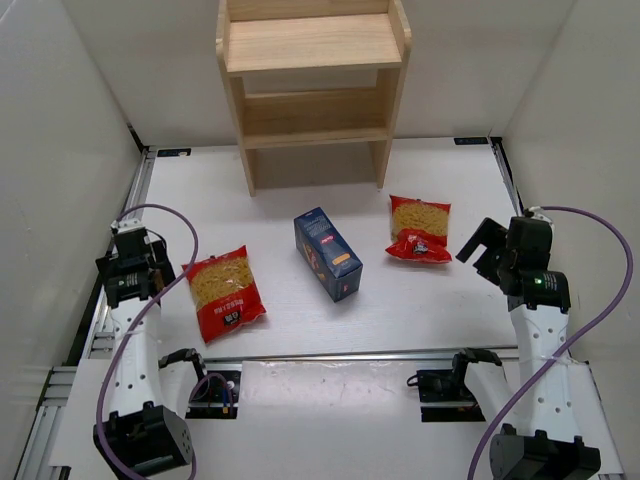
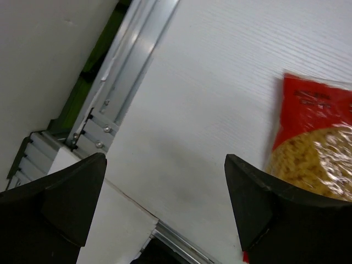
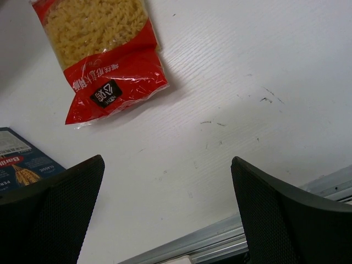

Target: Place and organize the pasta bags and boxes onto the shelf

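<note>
My left gripper is above bare table and needs to move across and down onto the red pasta bag's clear film (image 1: 216,280) (image 2: 318,159), which is below it, to its right in the top view.
The dark blue pasta box (image 1: 328,254) lies on the white table in the middle, its corner also in the right wrist view (image 3: 22,165). One red pasta bag (image 1: 225,292) lies left of it and shows in the left wrist view (image 2: 316,154). The other red bag (image 1: 420,230) lies right of the box and shows in the right wrist view (image 3: 102,55). The wooden shelf (image 1: 315,85) stands at the back, both tiers bare. My left gripper (image 1: 140,265) is open and empty, left of the left bag. My right gripper (image 1: 487,250) is open and empty, right of the right bag.
White walls close in the table on the left, right and back. Aluminium rails run along the table's left edge (image 2: 124,82) and near edge (image 1: 350,356). Purple cables loop off both arms.
</note>
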### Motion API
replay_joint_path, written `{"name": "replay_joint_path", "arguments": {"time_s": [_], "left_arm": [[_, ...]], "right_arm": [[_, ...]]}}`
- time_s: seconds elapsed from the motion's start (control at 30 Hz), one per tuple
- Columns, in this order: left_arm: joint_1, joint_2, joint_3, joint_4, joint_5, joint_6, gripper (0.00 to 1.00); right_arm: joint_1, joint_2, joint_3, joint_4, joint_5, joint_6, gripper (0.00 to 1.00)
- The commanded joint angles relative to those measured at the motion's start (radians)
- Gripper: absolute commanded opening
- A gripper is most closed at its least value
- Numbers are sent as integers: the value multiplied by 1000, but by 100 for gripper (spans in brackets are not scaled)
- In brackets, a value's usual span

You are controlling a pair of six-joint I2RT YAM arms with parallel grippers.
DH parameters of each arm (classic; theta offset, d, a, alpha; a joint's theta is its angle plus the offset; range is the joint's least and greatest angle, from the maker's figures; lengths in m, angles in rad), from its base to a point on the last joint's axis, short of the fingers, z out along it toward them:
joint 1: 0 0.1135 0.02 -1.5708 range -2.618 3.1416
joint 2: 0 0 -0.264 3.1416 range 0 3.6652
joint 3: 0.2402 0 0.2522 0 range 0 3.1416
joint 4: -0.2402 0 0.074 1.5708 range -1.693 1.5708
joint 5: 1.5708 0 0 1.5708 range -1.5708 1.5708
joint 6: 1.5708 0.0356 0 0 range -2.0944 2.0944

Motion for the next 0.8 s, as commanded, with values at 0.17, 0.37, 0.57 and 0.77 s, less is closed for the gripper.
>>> {"name": "replay_joint_path", "arguments": {"time_s": [0.17,0.37,0.57,0.77], "left_arm": [[-95,158,392,-231,557,-1,100],[-353,497,475,-187,383,-1,100],[-402,596,381,-185,315,-1,100],[-453,552,197,-191,251,-1,100]], "right_arm": [[-3,75,7,27,-102,-28,100],[23,157,58,71,-157,31,100],[131,180,83,80,-56,62,100],[208,235,56,100,-8,109,100]]}}
